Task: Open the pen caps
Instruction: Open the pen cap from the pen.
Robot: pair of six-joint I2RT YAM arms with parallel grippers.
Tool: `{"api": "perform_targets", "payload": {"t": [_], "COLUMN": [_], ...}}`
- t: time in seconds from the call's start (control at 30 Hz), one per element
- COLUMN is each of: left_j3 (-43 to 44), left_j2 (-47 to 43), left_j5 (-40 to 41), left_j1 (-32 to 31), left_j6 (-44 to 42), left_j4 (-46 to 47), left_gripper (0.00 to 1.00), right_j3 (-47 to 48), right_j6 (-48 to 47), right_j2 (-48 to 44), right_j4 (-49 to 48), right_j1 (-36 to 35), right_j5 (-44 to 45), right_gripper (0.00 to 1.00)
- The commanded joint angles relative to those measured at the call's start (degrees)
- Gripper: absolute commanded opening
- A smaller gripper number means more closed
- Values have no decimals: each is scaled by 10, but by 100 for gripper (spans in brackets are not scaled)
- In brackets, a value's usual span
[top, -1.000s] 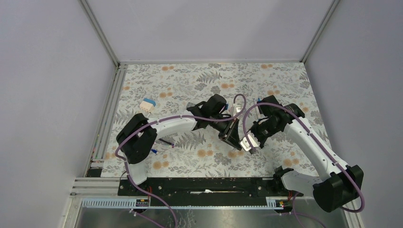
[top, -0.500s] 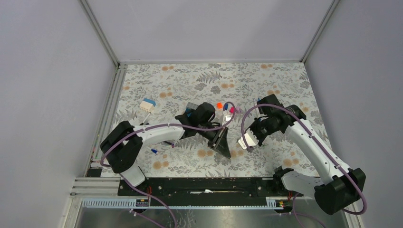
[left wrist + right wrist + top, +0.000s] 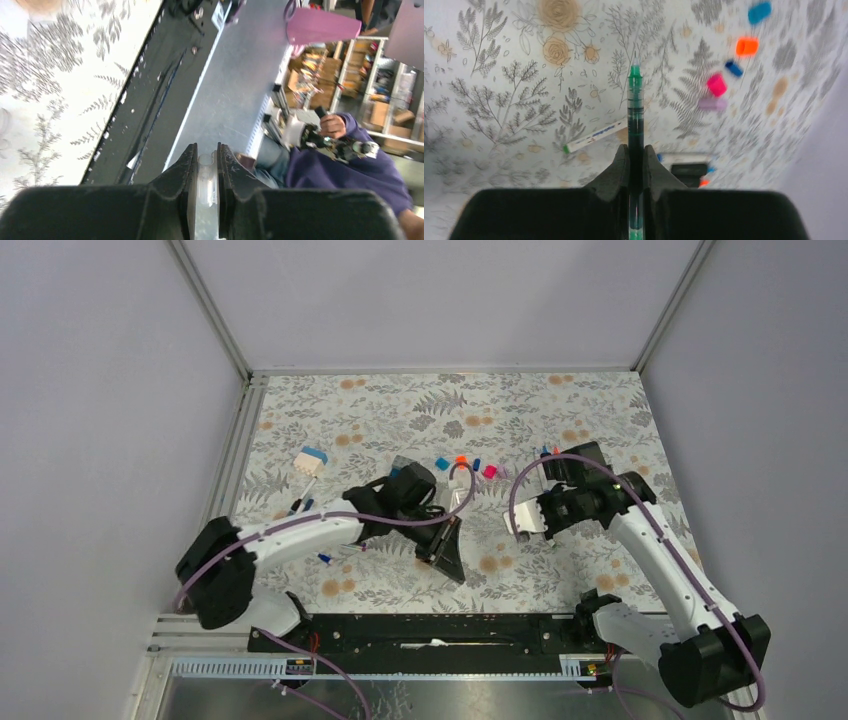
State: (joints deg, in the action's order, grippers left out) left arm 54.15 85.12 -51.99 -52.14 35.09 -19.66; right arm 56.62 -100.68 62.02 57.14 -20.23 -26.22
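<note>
I will next turn and lower the green pen with my right gripper alongside the white pen with the green end, as open mat shows beside that pen.
My left gripper (image 3: 447, 552) is low over the mat and tilted toward the near edge. In the left wrist view its jaws (image 3: 206, 150) are shut on a clear pen cap (image 3: 206, 172). My right gripper (image 3: 519, 523) is shut on an uncapped green pen (image 3: 635, 107) whose bare tip points left, level over the mat. The gripper shows again in the right wrist view (image 3: 635, 150). Loose pen caps lie behind both grippers: blue (image 3: 441, 462), orange (image 3: 461, 460) and pink (image 3: 489, 471). The right wrist view shows them too: blue (image 3: 759, 12), orange (image 3: 746, 46), pink (image 3: 716, 84) and a pale purple one (image 3: 712, 103).
A blue-and-grey block (image 3: 312, 460) sits at the left of the floral mat (image 3: 600, 420). Thin pens lie near the left arm (image 3: 301, 505). A white pen with a green end (image 3: 594, 138) lies under the right gripper. The black rail (image 3: 430, 630) borders the near edge.
The two grippers were together at the mat's middle and have drawn apart. The left moved left and nearer with the cap. The right moved back with the pen. The loose caps are now uncovered.
</note>
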Motion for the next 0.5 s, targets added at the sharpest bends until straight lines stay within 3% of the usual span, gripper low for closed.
{"api": "perform_targets", "payload": {"t": [0.0,0.23,0.33,0.47], "left_j3": [4,-143,-163,-170], "left_j2": [-117,-296,-315,-318], "left_j5": [136,370,420,439], "left_j1": [3,4,3,4], "left_j6": [-14,2,-8,-19], "left_j4": [60,287,302,282], "left_gripper": [0,0,0,0], "right_j3": [-46,-148,-161,-150], "right_j6": [231,635,753,843], "right_j2": [-51,-87,-51,18], "right_j4": [-88,-311,-390,-481], "right_j1": [90,263,323,383], "right_j5": [-66,-85,-74,-48], "right_gripper": [0,0,0,0]}}
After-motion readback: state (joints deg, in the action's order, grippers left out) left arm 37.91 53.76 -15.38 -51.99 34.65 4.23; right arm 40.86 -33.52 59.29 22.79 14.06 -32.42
